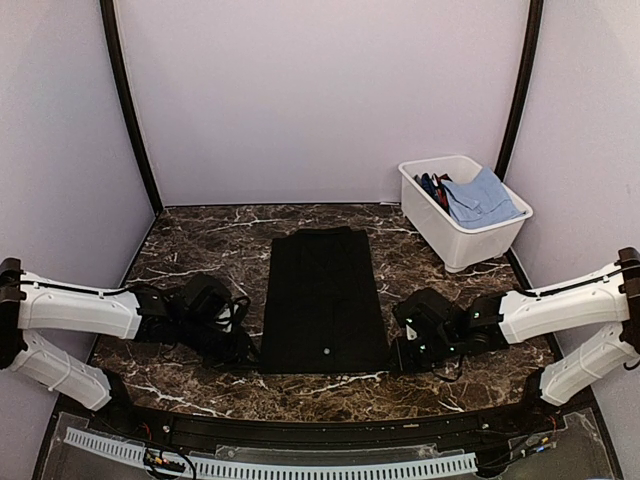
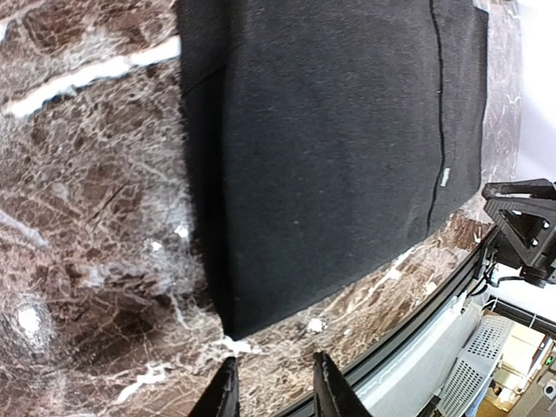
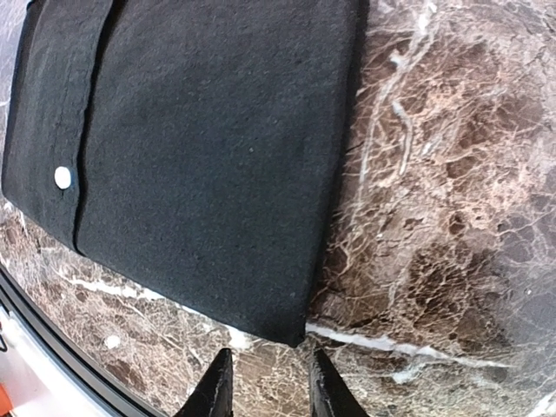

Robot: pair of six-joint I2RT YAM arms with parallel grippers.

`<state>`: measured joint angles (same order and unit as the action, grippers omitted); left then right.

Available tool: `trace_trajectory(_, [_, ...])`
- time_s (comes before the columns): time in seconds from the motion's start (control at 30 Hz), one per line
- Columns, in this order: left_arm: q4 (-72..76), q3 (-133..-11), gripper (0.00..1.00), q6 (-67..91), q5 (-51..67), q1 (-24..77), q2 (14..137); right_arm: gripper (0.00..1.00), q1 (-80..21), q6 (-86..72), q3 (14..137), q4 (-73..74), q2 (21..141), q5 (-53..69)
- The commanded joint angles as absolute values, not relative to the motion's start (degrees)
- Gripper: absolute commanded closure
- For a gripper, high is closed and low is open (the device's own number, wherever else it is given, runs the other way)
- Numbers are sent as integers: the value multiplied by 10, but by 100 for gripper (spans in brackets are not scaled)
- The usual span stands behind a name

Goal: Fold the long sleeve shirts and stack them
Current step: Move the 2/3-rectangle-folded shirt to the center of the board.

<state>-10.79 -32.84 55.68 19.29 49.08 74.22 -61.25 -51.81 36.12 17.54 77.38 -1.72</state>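
The shirt's near corner (image 1: 385,369) (image 3: 294,332) lies flat just off my right gripper's fingers. My right gripper should move down next, open, toward the tabletop beside it, with its fingers around that corner.
A plain black long sleeve shirt (image 1: 323,296) lies flat on the marble table as a long narrow rectangle, sleeves folded in. A tiny white button (image 3: 62,177) shows on it. My left gripper (image 2: 272,389) is open and empty just off the shirt's near left corner (image 2: 234,326). My right gripper (image 3: 265,387) is open and empty just off the near right corner (image 3: 291,334). In the top view the left gripper (image 1: 243,348) and right gripper (image 1: 400,352) flank the shirt's near edge.
A white bin (image 1: 470,235) at the back right holds a light blue shirt (image 1: 482,198) and darker cloth. The table's dark front rail (image 1: 320,428) runs close to the shirt's near edge. Lilac walls enclose the table.
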Motion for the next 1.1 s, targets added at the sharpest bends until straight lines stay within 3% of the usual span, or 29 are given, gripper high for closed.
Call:
trace_trajectory(0.0, [-101, -315, 71, 556, 191, 492, 728, 72, -613, -535, 357, 160, 770, -42])
trace_trajectory(0.47, [-98, -327, 68, 563, 152, 493, 785, 72, -610, -544, 350, 139, 810, -45])
trace_trajectory(1.07, [-105, -342, 73, 571, 138, 519, 828, 73, -624, -552, 348, 126, 836, -38])
